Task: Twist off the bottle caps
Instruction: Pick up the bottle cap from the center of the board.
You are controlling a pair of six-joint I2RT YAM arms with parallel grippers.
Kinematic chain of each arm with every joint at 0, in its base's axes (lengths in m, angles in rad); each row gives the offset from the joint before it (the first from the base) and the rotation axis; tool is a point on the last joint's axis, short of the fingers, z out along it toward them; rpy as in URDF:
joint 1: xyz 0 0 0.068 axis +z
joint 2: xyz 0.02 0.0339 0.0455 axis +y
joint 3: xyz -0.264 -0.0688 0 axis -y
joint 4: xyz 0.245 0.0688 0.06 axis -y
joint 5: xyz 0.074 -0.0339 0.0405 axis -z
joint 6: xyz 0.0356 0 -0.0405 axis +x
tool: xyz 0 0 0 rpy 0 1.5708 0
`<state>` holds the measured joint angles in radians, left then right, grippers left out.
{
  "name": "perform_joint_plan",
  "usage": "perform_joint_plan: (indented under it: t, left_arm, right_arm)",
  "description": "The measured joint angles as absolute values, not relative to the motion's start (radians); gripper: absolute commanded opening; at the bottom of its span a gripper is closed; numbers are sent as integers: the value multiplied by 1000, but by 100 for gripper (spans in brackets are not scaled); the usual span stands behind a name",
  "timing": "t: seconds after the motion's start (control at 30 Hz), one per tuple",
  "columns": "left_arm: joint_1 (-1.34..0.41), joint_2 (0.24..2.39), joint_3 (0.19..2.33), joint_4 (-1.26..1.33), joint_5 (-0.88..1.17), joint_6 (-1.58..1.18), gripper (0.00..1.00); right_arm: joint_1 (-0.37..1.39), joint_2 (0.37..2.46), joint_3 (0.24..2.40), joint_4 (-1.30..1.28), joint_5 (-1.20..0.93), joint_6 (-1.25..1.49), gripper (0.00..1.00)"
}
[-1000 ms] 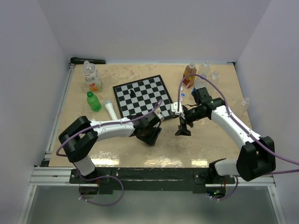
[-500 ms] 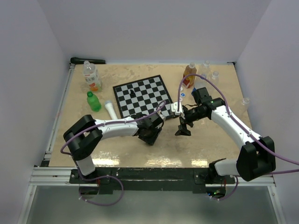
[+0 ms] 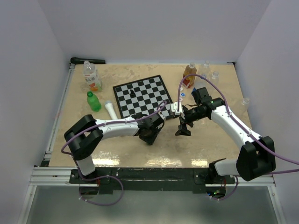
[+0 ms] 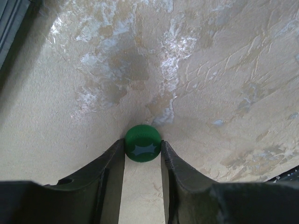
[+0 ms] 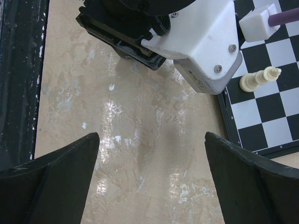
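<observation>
The held cap matches the green of the green bottle, so my left gripper will next go toward the left in the top view and outward to the tabletop beside that bottle.
My left gripper point(image 4: 142, 145) is shut on a small green bottle cap point(image 4: 142, 143), held between its fingertips close over the beige table. In the top view it point(image 3: 149, 134) sits just below the chessboard's near edge. My right gripper point(image 5: 152, 136) is open and empty above bare table; in the top view it point(image 3: 183, 129) hangs right of the left gripper. A green bottle point(image 3: 94, 101) and a clear bottle with an orange label point(image 3: 91, 76) stand at the back left. An orange bottle point(image 3: 189, 75) and clear bottles point(image 3: 214, 76) stand at the back right.
A chessboard point(image 3: 140, 95) with a few pieces lies mid-table; its corner with a cream piece point(image 5: 259, 78) shows in the right wrist view. A white tube point(image 3: 111, 110) lies left of the board. A small blue-and-white item point(image 3: 182, 94) lies beside the orange bottle.
My left gripper has just closed on the green cap, and its elbow has moved slightly right. The right arm has not moved.
</observation>
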<state>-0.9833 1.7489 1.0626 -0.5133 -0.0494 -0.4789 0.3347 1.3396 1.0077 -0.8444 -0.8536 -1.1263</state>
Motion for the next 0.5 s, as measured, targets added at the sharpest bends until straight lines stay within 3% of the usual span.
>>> perform_joint_plan:
  t: [0.5]
  left_arm:
    - [-980, 1640, 1040, -570, -91, -479, 17]
  right_arm:
    - [335, 1340, 1008, -844, -854, -1126, 98]
